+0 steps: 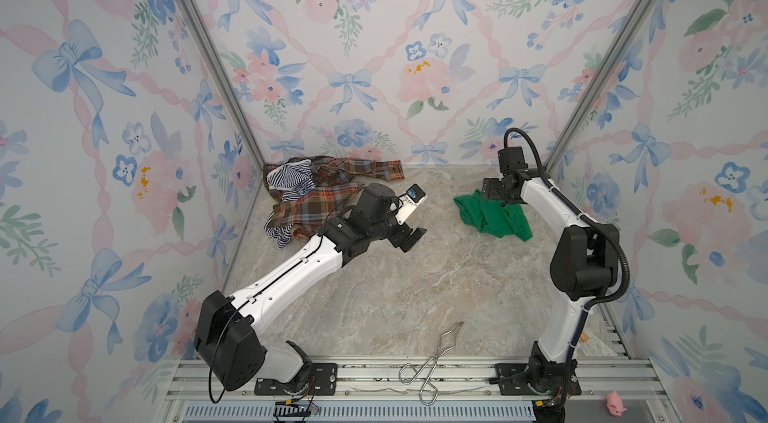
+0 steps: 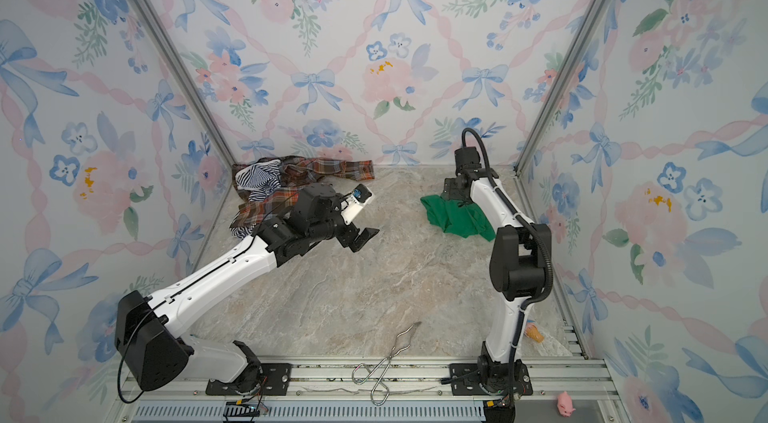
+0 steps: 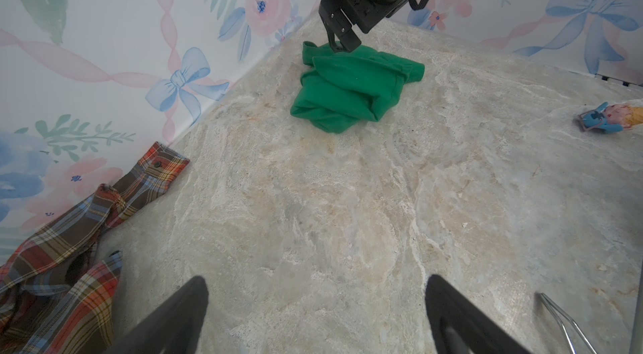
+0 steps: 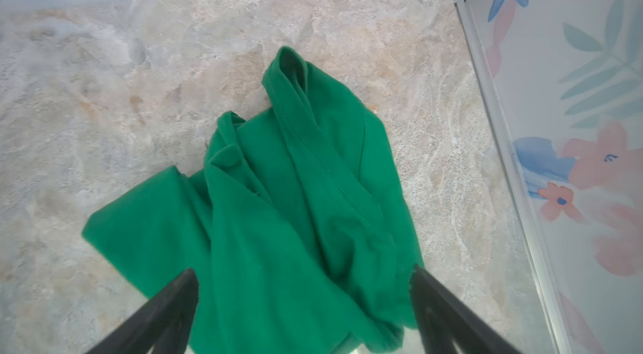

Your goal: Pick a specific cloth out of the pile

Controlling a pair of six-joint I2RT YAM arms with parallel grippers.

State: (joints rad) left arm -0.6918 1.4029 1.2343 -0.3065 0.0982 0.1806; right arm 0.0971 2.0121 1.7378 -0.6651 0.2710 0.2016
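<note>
The robot's right gripper needs to go down onto the cloth's bunched middle (image 1: 490, 211) (image 4: 304, 310) and close, as the green cloth's long folds run between its open fingers.
The green cloth (image 1: 494, 217) (image 2: 455, 217) lies crumpled on the marble table at the back right, apart from the pile (image 1: 311, 200) (image 2: 266, 200) of plaid and navy-striped fabric in the back left corner. My right gripper (image 4: 302, 272) (image 1: 490, 198) (image 3: 342, 44) hovers over the cloth's (image 4: 295, 195) middle, toward its near side, with jaws open, one finger on each side of the fabric. My left gripper (image 3: 316, 281) (image 1: 411, 239) (image 2: 365, 238) is open and empty over bare table, right of the pile. The plaid sleeve (image 3: 62, 258) lies beside it.
Metal tongs (image 1: 432, 362) (image 2: 386, 362) lie at the front edge across the aluminium rail. A small toy (image 3: 609, 117) (image 2: 534, 333) sits near the right wall and a pink figure (image 1: 615, 402) on the front rail. Papered walls enclose three sides.
</note>
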